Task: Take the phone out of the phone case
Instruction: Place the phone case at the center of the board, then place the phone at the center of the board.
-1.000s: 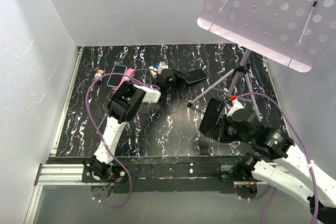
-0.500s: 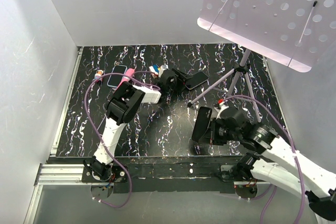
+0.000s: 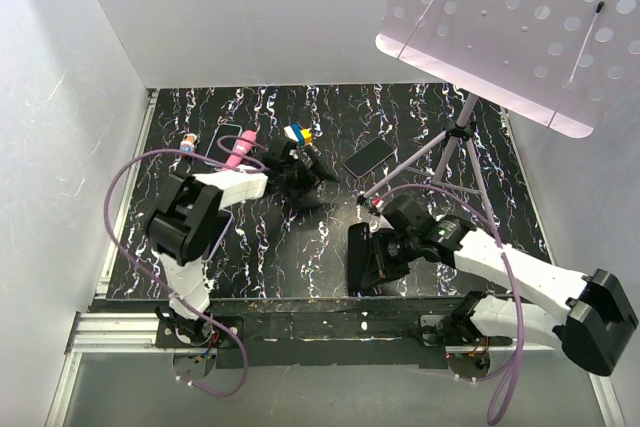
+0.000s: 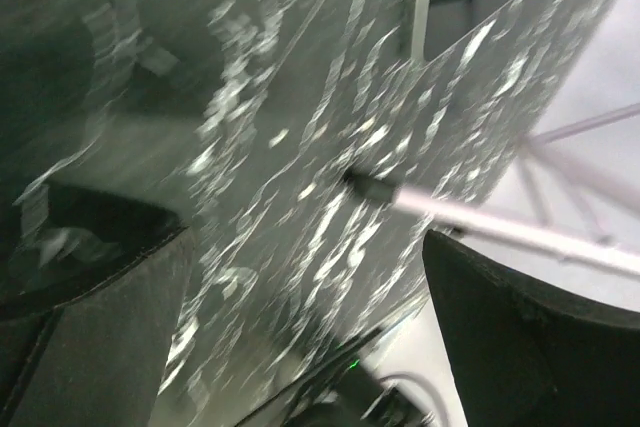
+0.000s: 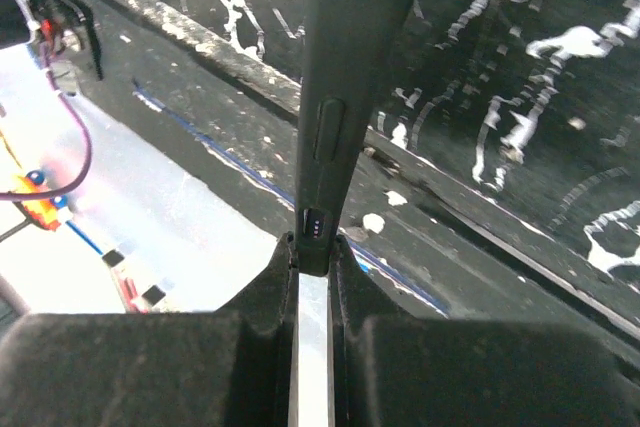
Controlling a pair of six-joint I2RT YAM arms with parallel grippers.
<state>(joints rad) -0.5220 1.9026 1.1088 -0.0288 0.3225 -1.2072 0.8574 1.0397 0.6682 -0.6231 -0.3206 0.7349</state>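
My right gripper moves down toward the bare tabletop below it near the table's front edge next and releases the phone case, with the phone [image 3: 370, 157] lying apart.
The black phone [image 3: 370, 157] lies flat on the marbled table, apart from both grippers. My left gripper [image 3: 300, 169] stands open to the left of it, nothing between its fingers [image 4: 100, 337]; the left wrist view is blurred and shows table and a tripod leg beyond them. My right gripper [image 3: 385, 255] is shut on the black phone case [image 3: 358, 259], holding it on edge near the table's front edge. In the right wrist view the phone case [image 5: 345, 97] runs up from the right gripper [image 5: 313, 247], pinched at its lower end.
A tripod [image 3: 440, 147] carrying a white perforated board [image 3: 520, 17] stands at the right, one leg [image 4: 480, 222] reaching toward the middle. At the back left are a second phone [image 3: 222, 137], a pink object [image 3: 241, 146], a small bottle [image 3: 188, 142] and a blue-yellow block [image 3: 297, 133].
My left gripper opened, let go of the phone and drew back to the left; the phone now lies on the table. My right arm carried the case left and down toward the front edge.
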